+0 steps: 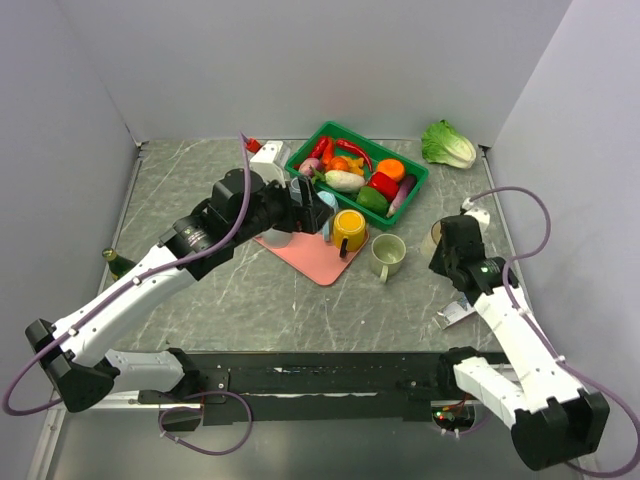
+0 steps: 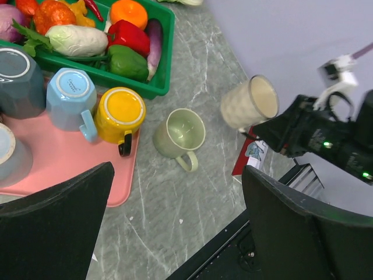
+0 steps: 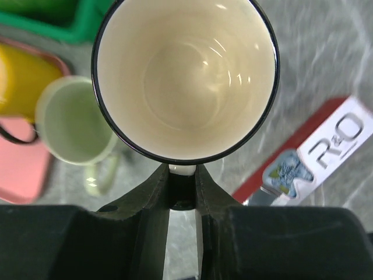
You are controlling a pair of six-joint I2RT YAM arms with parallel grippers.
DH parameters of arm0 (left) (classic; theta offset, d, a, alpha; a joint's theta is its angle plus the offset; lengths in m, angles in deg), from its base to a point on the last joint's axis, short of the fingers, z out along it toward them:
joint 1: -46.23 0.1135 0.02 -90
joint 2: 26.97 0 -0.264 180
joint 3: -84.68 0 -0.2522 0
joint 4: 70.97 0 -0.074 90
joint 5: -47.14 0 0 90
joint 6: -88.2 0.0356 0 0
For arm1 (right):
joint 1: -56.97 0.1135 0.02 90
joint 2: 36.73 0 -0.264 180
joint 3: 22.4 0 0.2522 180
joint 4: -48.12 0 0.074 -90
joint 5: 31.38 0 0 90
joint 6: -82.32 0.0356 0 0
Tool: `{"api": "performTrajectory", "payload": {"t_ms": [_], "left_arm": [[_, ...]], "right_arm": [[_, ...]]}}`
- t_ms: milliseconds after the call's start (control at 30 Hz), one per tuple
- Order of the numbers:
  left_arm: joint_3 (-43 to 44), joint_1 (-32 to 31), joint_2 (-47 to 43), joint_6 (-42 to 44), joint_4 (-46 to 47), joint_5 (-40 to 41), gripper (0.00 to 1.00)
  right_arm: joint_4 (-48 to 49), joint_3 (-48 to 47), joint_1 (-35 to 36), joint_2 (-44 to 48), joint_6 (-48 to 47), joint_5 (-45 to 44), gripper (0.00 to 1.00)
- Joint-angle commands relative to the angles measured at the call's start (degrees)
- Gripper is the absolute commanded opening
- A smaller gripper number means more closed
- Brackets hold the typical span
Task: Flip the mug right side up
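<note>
My right gripper should come down toward the bare tabletop [image 1: 417,254] beside the pale green mug and release the cream mug's handle, since that mug already hangs opening up.
A cream mug with a black rim [image 3: 186,76] fills the right wrist view, mouth toward the camera. My right gripper [image 3: 183,175] is shut on its handle. In the left wrist view the cream mug [image 2: 250,105] hangs tilted above the table at the right, mouth up and to the right. In the top view it [image 1: 435,238] sits at my right gripper [image 1: 447,250]. My left gripper [image 2: 178,175] is open and empty, above the pink tray's [image 2: 46,169] near edge.
A pale green mug [image 1: 388,255] stands upright beside the tray. A yellow mug [image 2: 119,114], light blue mug [image 2: 71,96] and grey mug [image 2: 17,79] stand upside down on it. Green vegetable basket [image 1: 425,182], lettuce [image 1: 448,145], red-white packet [image 1: 455,312], bottle [image 1: 118,263].
</note>
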Motion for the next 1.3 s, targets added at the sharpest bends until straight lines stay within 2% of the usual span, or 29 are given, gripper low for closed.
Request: {"api": "performTrajectory", "payload": {"t_ms": [0, 300, 867, 1200, 1267], "left_arm": [[2.13, -0.10, -0.45, 1.23, -0.68, 0.25, 0.96], [1.08, -0.01, -0.63, 1.58, -1.12, 0.60, 0.96], [2.57, -0.01, 0.60, 2.63, -2.61, 1.39, 0.96], [3.89, 0.08, 2.19, 2.63, -2.88, 0.60, 0.96], [3.71, 0.08, 2.18, 2.46, -2.61, 0.42, 0.96]], "right_arm": [[7.31, 1.17, -1.87, -2.09, 2.39, 3.05, 0.00], [12.84, 4.69, -3.19, -9.04, 0.81, 4.46, 0.00], [29.01, 13.04, -3.36, -12.12, -3.40, 4.02, 0.00], [29.46, 11.82, -3.28, -17.04, -4.29, 2.97, 0.00], [28.24, 10.59, -3.28, -18.61, -3.68, 2.70, 0.06]]}}
